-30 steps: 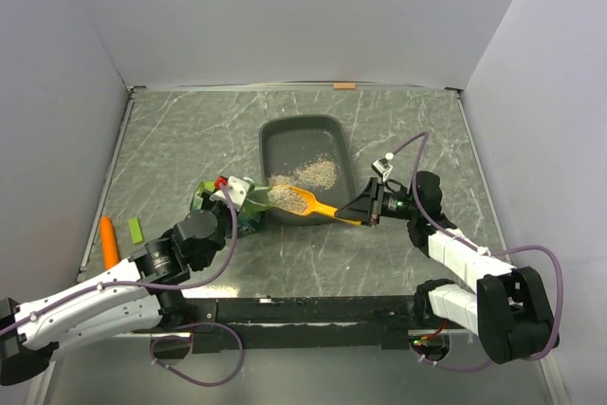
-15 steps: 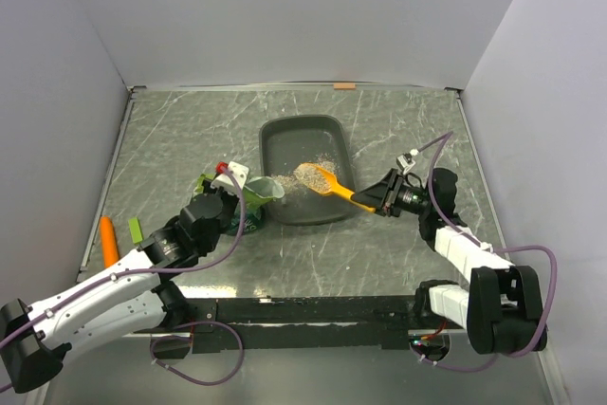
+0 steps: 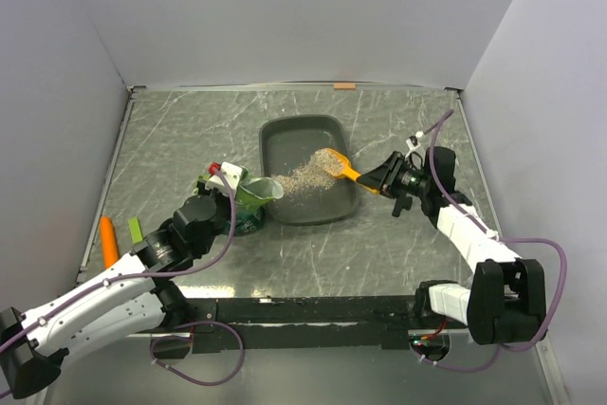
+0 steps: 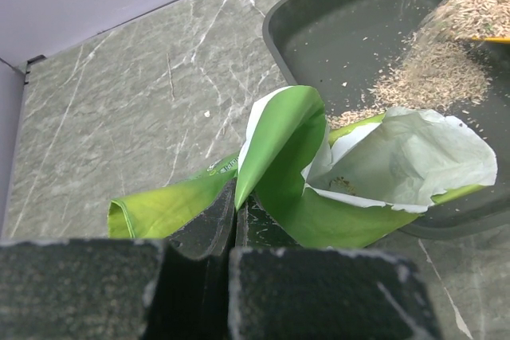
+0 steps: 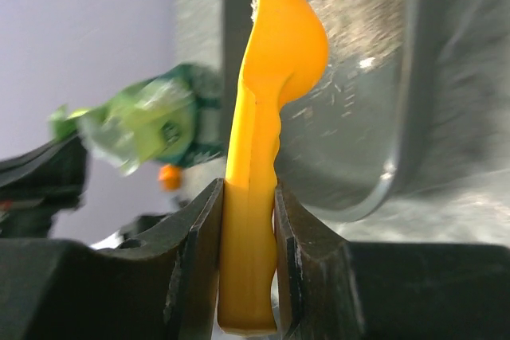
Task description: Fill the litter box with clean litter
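My right gripper turns the emptying scoop outward off the box next, lowers it and releases. Bare tabletop beside the litter box lies below and outward.
The dark grey litter box (image 3: 285, 132) lies mid-table and also shows in the left wrist view (image 4: 319, 13). A pile of beige clean litter (image 3: 302, 177) lies in its near half, also seen in the left wrist view (image 4: 434, 81). My right gripper (image 3: 377, 180) is shut on the handle of the orange scoop (image 3: 334, 162), which is tipped on its side over the box; litter is falling from it. The scoop (image 5: 263, 117) shows between the right fingers. My left gripper (image 3: 228, 194) is shut on the edge of the green bag (image 4: 279, 149), holding its mouth open beside the box's near left corner.
An orange carrot-like object (image 3: 109, 240) and a small green piece (image 3: 135, 230) lie by the left wall. A small orange tab (image 3: 344, 86) sits at the back edge. Grey walls enclose the table on three sides.
My right gripper carried the loaded scoop from the bag's mouth to over the box and rolled it on its side, spilling litter onto the pile. The left gripper kept its hold on the bag.
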Tool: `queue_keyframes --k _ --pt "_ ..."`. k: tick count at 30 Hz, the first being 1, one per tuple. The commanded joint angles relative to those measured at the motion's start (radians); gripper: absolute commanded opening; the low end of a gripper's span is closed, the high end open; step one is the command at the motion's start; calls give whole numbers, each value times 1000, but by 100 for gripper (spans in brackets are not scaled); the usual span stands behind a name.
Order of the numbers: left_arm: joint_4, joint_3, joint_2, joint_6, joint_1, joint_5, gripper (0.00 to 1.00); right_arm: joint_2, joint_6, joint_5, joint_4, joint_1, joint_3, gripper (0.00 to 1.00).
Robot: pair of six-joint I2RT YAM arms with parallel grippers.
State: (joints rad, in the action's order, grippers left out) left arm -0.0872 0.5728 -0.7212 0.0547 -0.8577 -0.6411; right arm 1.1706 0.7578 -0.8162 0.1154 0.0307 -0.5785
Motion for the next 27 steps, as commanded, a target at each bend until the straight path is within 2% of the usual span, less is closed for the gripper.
queue_keyframes --k 1,6,12,19,20,23,27 --pt "-45 27 16 -32 9 -6 1 -11 -181 179 -197 43 -107 0" --pt "-55 27 40 -36 9 -3 1 47 -253 361 -321 133 -213 0" --pt "-60 25 48 -35 9 4 1 129 -359 592 -463 331 -395 0" --pt "-60 29 58 -39 11 11 1 247 -512 958 -620 523 -601 0" --pt "-63 29 60 -41 9 11 1 254 -531 1064 -631 549 -610 0" --pt "-65 30 63 -42 9 6 1 308 -587 1228 -676 643 -668 0" --pt "-68 30 68 -41 9 1 1 354 -641 1359 -689 755 -715 0"
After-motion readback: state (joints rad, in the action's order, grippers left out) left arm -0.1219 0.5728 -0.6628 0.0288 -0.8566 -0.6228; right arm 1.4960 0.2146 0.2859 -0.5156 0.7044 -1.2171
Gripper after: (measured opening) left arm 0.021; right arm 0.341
